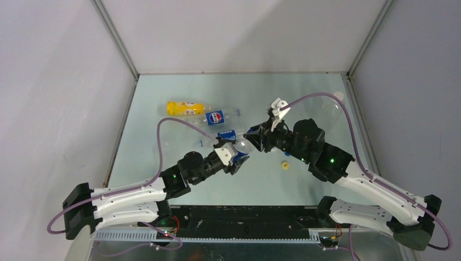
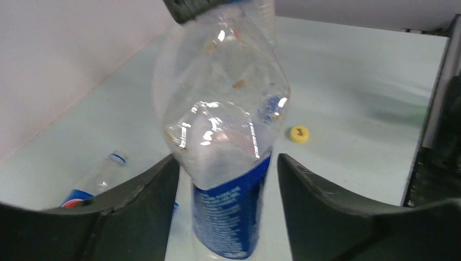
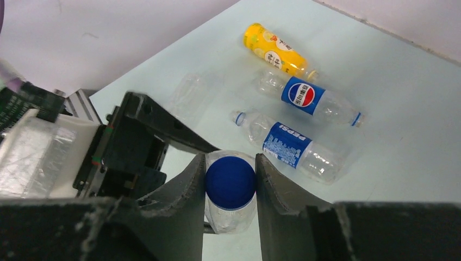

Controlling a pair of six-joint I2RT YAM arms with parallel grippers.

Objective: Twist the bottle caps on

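The bare tabletop by the standing bottle (image 1: pixel 304 113) lies below the right gripper, to its right in the top view, so the robot needs to carry the bottle across, lower it and release it.
A clear bottle with a blue label (image 2: pixel 228 217) hangs in the air between my two grippers; it also shows in the top view (image 1: pixel 243 145). My left gripper (image 2: pixel 225 217) (image 1: pixel 235 157) stands round its labelled lower body, and a gap shows between the bottle and the right finger (image 2: pixel 326 206). My right gripper (image 3: pixel 229 187) (image 1: pixel 254 136) is shut on the blue cap (image 3: pixel 230 179) at the bottle's neck. A yellow cap (image 1: pixel 285 164) (image 2: pixel 299 134) lies loose on the table.
A yellow-orange bottle (image 1: pixel 185 108) (image 3: pixel 274 51) and two Pepsi bottles (image 3: pixel 304 97) (image 3: pixel 288 144) lie at the back left. An unlabelled clear bottle (image 3: pixel 190 95) lies beside them. A metal rail (image 1: pixel 239 231) runs along the near edge.
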